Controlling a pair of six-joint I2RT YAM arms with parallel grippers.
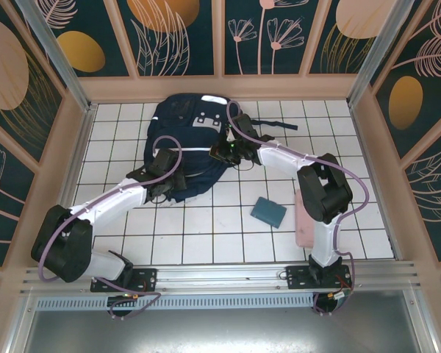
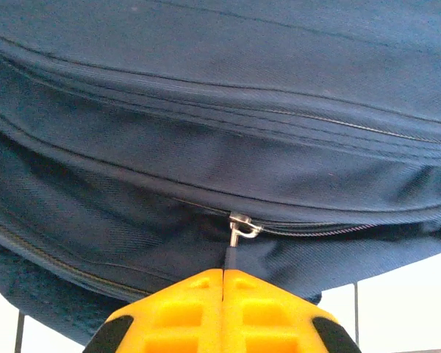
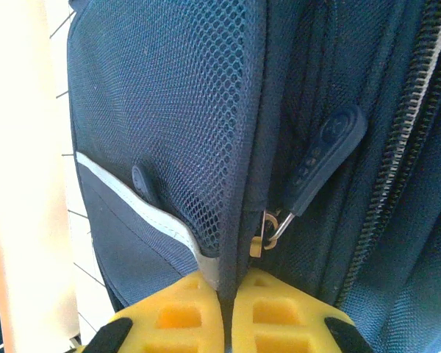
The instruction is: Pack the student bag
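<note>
The left gripper pulls the tab along the zipper line (image 2: pixel 191 204) next, away from my right gripper, and releases, since the line runs on beyond its metal slider (image 2: pixel 240 226).
The student bag (image 1: pixel 193 125), a big dark navy backpack with white patches, lies at the back middle of the tiled table. My left gripper (image 1: pixel 162 188) is at the bag's near edge. In the left wrist view, its yellow fingers (image 2: pixel 264 309) are shut on the dark pull tab (image 2: pixel 228 257) hanging from a metal zipper slider (image 2: pixel 240 226). My right gripper (image 1: pixel 225 153) is at the bag's right side. In the right wrist view, it (image 3: pixel 228 288) is shut on a fabric seam of the bag beside the mesh pocket (image 3: pixel 184 110). A rubber zipper pull (image 3: pixel 327 156) hangs free just right of that seam.
A small teal pouch (image 1: pixel 268 211) lies on the tiles right of centre, and a flat pink item (image 1: pixel 304 219) lies beyond it near the right arm. Dark teal walls with peach frames ring the table. Open white tiles (image 1: pixel 206 235) lie in front of the bag.
</note>
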